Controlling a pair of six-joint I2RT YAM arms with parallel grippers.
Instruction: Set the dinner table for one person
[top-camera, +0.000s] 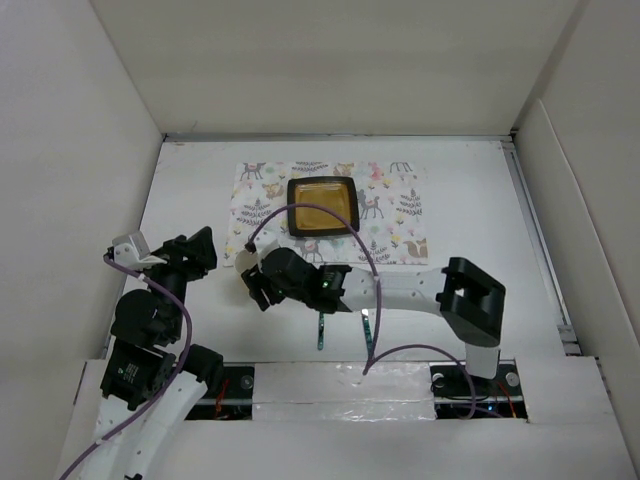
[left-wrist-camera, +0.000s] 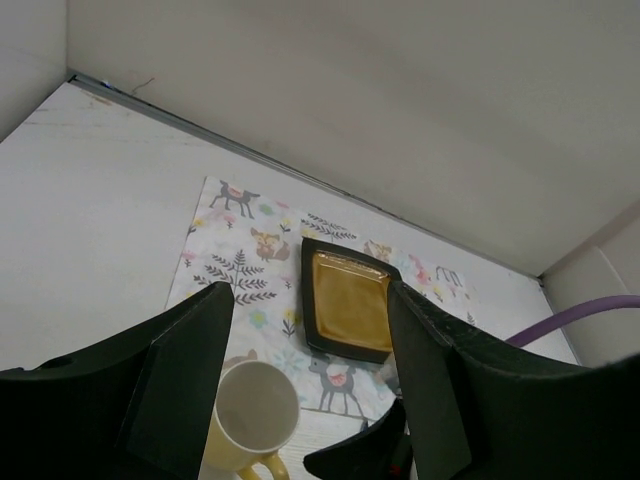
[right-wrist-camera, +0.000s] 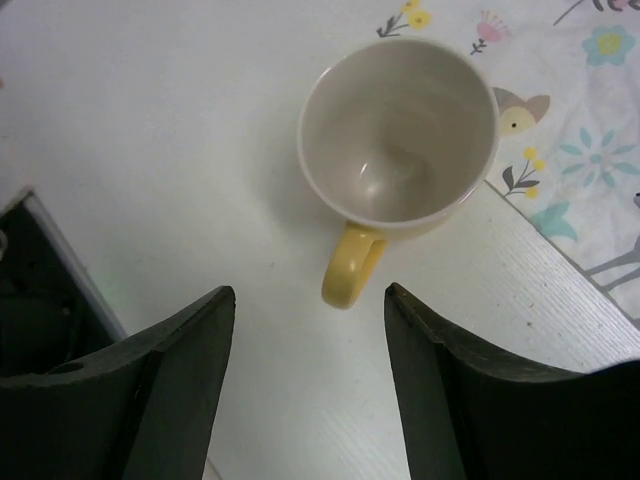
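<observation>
I need to lower my right gripper toward the mug until its fingers are on both sides of the yellow handle, then close, as the handle points into the open gap between them.
The dinner table (top-camera: 190, 190) is a white surface with a deer-patterned placemat (top-camera: 400, 205) at the back. On the mat sits a square amber plate (top-camera: 320, 207) with a black rim. A yellow mug (right-wrist-camera: 400, 130), white inside, stands upright on the table off the mat's near left corner; the left wrist view also shows this mug (left-wrist-camera: 255, 415). My right gripper (right-wrist-camera: 308, 300) is open, and the mug's handle (right-wrist-camera: 350, 270) points into the gap between its fingers without touching them. My left gripper (left-wrist-camera: 310, 300) is open and empty, raised to the left of the mug.
Two utensils (top-camera: 320, 330) (top-camera: 367, 335) lie near the front edge, partly under the right arm (top-camera: 410, 290). White walls enclose the table on three sides. A purple cable (top-camera: 300, 215) loops over the plate area. The two grippers (top-camera: 205, 250) (top-camera: 252, 285) are close together.
</observation>
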